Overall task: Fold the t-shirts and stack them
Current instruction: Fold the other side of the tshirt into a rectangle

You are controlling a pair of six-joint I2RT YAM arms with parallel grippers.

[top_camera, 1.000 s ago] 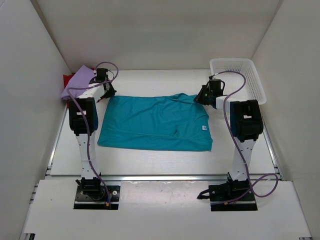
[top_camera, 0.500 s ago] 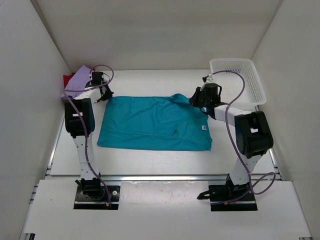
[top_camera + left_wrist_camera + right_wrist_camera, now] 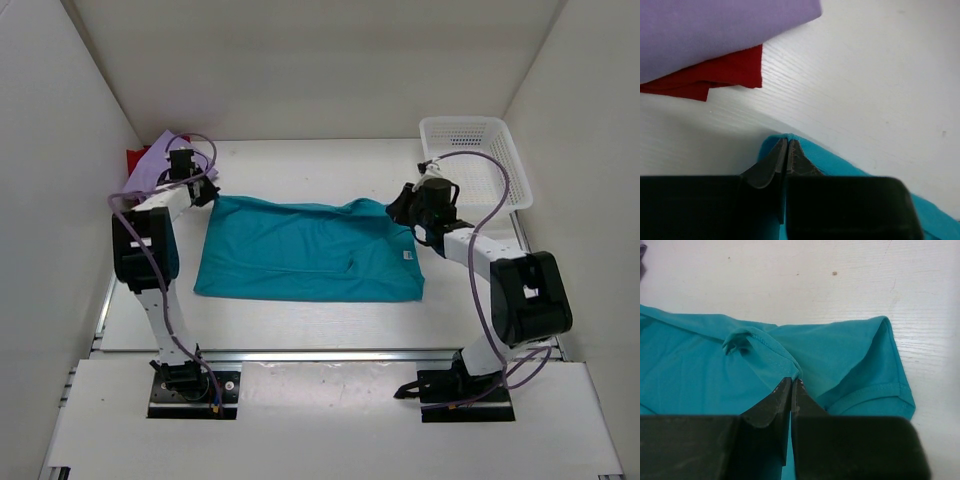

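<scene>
My left gripper lifts the far corner of the teal t-shirt next and brings it back over the t-shirt toward the t-shirt's near edge (image 3: 207,290).
The teal t-shirt (image 3: 300,252) lies spread across the middle of the table, its small white label (image 3: 408,256) near the right edge. My left gripper (image 3: 203,193) is shut on the shirt's far left corner (image 3: 788,138). My right gripper (image 3: 398,210) is shut on a pinch of teal cloth (image 3: 799,374) at the shirt's far right, beside the sleeve (image 3: 875,365). The lavender t-shirt (image 3: 150,168) lies on top of the deep red t-shirt (image 3: 135,157) in the far left corner; in the left wrist view the lavender t-shirt (image 3: 715,30) overlaps the red t-shirt (image 3: 715,75).
A white mesh basket (image 3: 478,158) stands at the far right against the wall. White walls close in the table on the left, back and right. Purple cables loop from both arms.
Both arms have swung outward and the grippers have pulled the teal shirt's far edge, raising it. The left gripper stayed shut on the corner.
</scene>
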